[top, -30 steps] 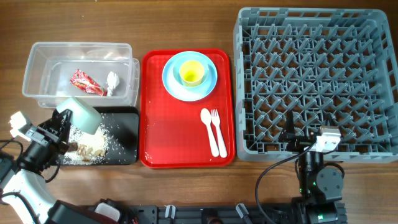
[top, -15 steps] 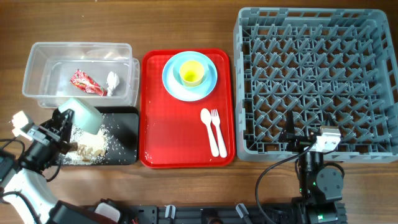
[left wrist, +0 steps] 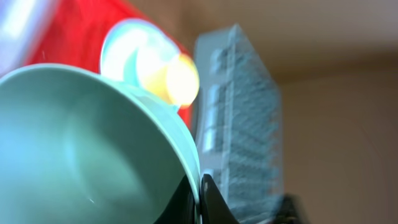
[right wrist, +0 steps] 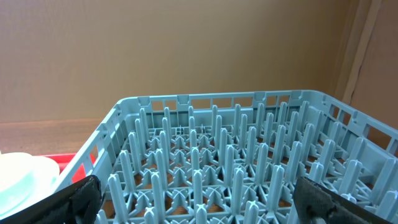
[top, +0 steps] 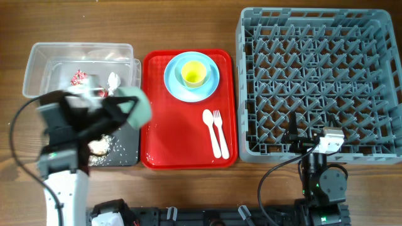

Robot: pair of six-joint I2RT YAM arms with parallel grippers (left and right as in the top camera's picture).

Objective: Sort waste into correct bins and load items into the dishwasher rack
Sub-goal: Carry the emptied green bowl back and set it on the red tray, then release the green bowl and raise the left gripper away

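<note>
The robot's left gripper will next carry the pale-green bowl (left wrist: 81, 143) over the bare red serving tray beside the spoon (top: 210, 129), and then lower it there, level.
My left gripper (left wrist: 198, 194) is shut on the rim of the pale-green bowl (left wrist: 81, 143), held in the air and blurred over the black tray's right end (top: 135, 107). Rice scraps (top: 99, 147) lie in the black tray (top: 129, 154). The red wrapper (top: 78, 76) and the tissue (top: 113, 80) lie in the clear tub (top: 38, 63). The yellow cup (top: 193, 73) sits in the light-blue bowl on the plate (top: 173, 80). The spoon (top: 210, 129) and fork (top: 220, 129) lie nearby. My right gripper (right wrist: 202, 200) is open and empty at the front edge of the dishwasher rack (top: 314, 75).
The red serving tray (top: 182, 141) lies between the bins and the rack, carrying the plate stack and cutlery. The left arm (top: 63, 157) stands raised over the black tray and hides part of it. The rack's pegs (right wrist: 217, 162) fill the right wrist view.
My left arm has lifted the pale-green bowl off the black tray and swung it up and to the right, toward the red tray. The right arm has not moved.
</note>
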